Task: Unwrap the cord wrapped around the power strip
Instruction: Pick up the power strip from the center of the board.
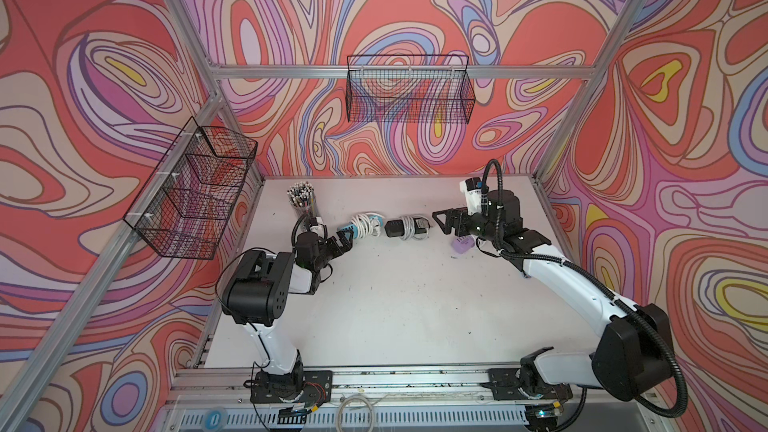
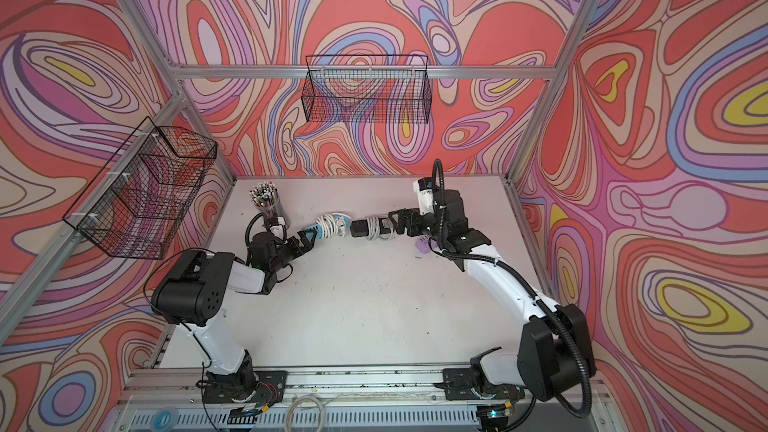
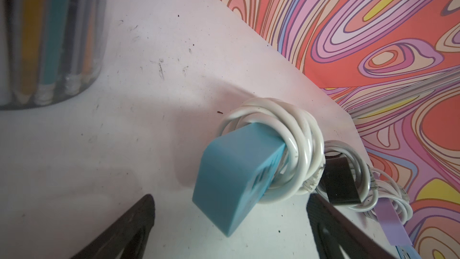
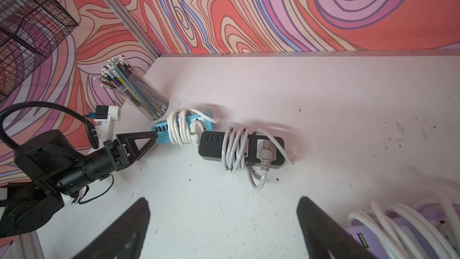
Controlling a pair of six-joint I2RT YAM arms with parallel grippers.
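My left gripper is open, and the blue power strip's bare end point(image 1: 349, 228) point(image 3: 239, 170) juts out of the white coil between its fingers. I need to push my left gripper outward onto that end next and close.
A blue power strip point(image 1: 345, 227) lies at the back of the table point(image 1: 395, 305) with a white cord point(image 1: 365, 224) coiled round its middle. My left gripper point(image 1: 347, 238) is open, and in the left wrist view the blue power strip's point(image 3: 231, 178) bare end sits between the fingers point(image 3: 139, 215) with a gap on each side. Beside it lies a black power strip point(image 4: 214, 145) wrapped in a pale cord point(image 4: 235, 148). My right gripper point(image 4: 222, 199) is open and empty, raised well above the table.
A purple power strip point(image 4: 358, 235) with white cord lies under my right wrist. A clear cup of pencils point(image 1: 302, 197) stands close behind my left gripper. Wire baskets hang on the back wall point(image 1: 409, 89) and the left wall point(image 1: 195, 189).
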